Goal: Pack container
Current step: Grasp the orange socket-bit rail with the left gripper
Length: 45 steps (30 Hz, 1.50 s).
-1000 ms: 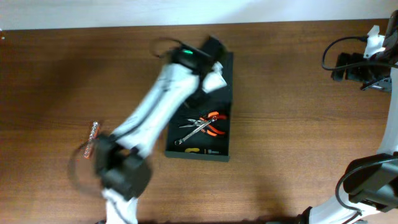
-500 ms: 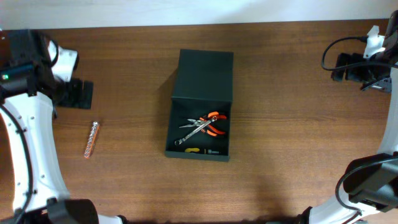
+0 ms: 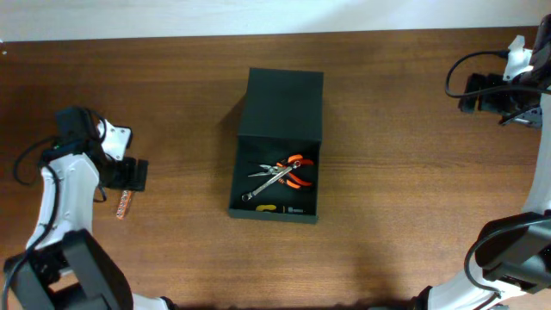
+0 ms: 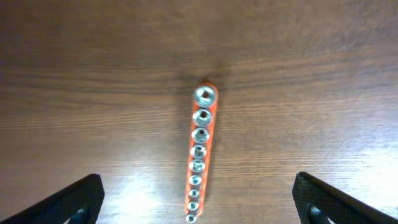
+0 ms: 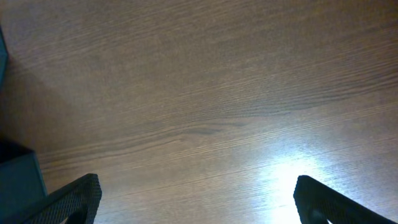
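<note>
My left gripper moves down onto the middle of the orange socket bar (image 3: 123, 206) next and closes.
The container (image 3: 244, 200) is a dark green-black box at mid-table, its flap lid (image 3: 282, 103) folded open toward the back. Inside lie orange-handled pliers (image 3: 295, 170), a silver wrench (image 3: 263, 183) and a small yellow item (image 3: 266, 207). An orange socket rail (image 3: 123, 206) with several silver sockets lies on the table at the left. My left gripper (image 3: 131, 176) hovers over its upper end. In the left wrist view the rail (image 4: 200, 143) lies centred between the wide-open fingers (image 4: 199, 208). My right gripper (image 3: 470, 93) is at the far right back, open and empty (image 5: 199, 202).
The wooden table (image 3: 405, 198) lies bare around the box. A dark corner of the container (image 5: 17, 177) shows at the left edge of the right wrist view. Cables hang by the right arm (image 3: 482, 60).
My left arm swung from over the container to the far left, then came down and forward over the socket rail. The right arm and the container have not moved.
</note>
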Tool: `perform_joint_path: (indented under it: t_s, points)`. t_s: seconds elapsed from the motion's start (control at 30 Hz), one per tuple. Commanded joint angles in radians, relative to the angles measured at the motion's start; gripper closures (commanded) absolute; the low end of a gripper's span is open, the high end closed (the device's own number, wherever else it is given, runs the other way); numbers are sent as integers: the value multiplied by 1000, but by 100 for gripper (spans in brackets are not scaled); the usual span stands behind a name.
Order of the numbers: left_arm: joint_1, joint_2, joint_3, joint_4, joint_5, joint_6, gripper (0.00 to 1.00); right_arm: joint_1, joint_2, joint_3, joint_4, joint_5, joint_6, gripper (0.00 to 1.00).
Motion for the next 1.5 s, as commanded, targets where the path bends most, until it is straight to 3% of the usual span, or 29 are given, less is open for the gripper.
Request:
perform_joint_path:
  t_s: [0.0,0.33,0.63,0.73,0.83,1.1,1.17,1.27,1.33,1.47]
  points:
    - [4,61,-21,14,19,39,1,-5,-2,-2,-9,1,-8,1]
    - [4,227,-21,13,15,38,1,-5,-2,-2,-15,1,-8,1]
    - [12,259,-22,12,0,38,1,-5,-2,-2,-19,1,-8,1]
    - [22,259,-22,9,-1,38,11,-5,-2,-2,-19,1,-8,1]
    - [35,259,-22,6,-10,38,32,-5,-2,-2,-22,1,-8,1]
    - [39,259,-22,10,-15,39,59,-5,-2,-2,-33,1,-8,1]
    - [39,259,-22,13,-15,38,76,-5,-2,-2,-37,2,-8,1]
    - [39,259,-22,17,-15,38,91,-5,-2,-2,-40,1,-8,1]
    - [39,259,-22,18,-15,38,97,-5,-2,-2,-42,1,-8,1]
    - [36,259,-21,25,-11,38,98,-5,-2,-2,-43,1,-8,1]
